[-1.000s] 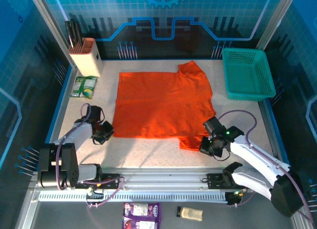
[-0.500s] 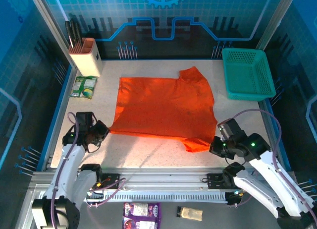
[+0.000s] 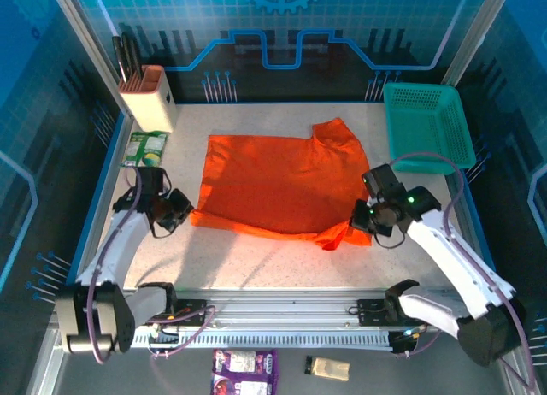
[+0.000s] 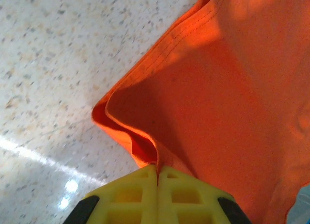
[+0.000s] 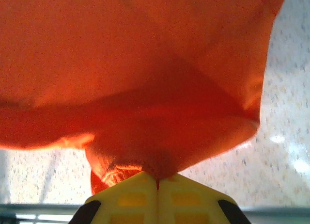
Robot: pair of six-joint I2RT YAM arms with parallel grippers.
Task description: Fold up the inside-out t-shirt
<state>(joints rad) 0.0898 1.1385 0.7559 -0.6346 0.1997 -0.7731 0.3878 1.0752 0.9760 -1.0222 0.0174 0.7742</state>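
My left gripper will next carry the shirt's lifted hem outward, lower it and let go of the shirt's corner at the shirt's side edge (image 3: pixel 204 182) (image 4: pixel 173 43), which is outward of the gripper and below it.
The inside-out t-shirt (image 3: pixel 282 181) is a bright orange cloth spread over the middle of the table, its near edge lifted off the surface. My left gripper (image 3: pixel 181 214) is shut on the shirt's near left corner (image 4: pixel 145 156), yellow fingers (image 4: pixel 140 192) pressed together with the hem curling out of them. My right gripper (image 3: pixel 359 222) is shut on the near right part, where a sleeve bunches (image 5: pixel 160 156) just above its closed fingers (image 5: pixel 138 197). The far sleeve (image 3: pixel 338 132) lies flat towards the back.
A teal-green mesh basket (image 3: pixel 427 126) stands at the back right. A knife block (image 3: pixel 147 97) and a green packet (image 3: pixel 144 149) sit at the back left. Speckled table (image 3: pixel 256 258) lies bare in front of the shirt.
Both grippers have moved away from the near edge towards the back, carrying the shirt's near edge with them. The visible shirt area has shrunk as its front part rides up and back.
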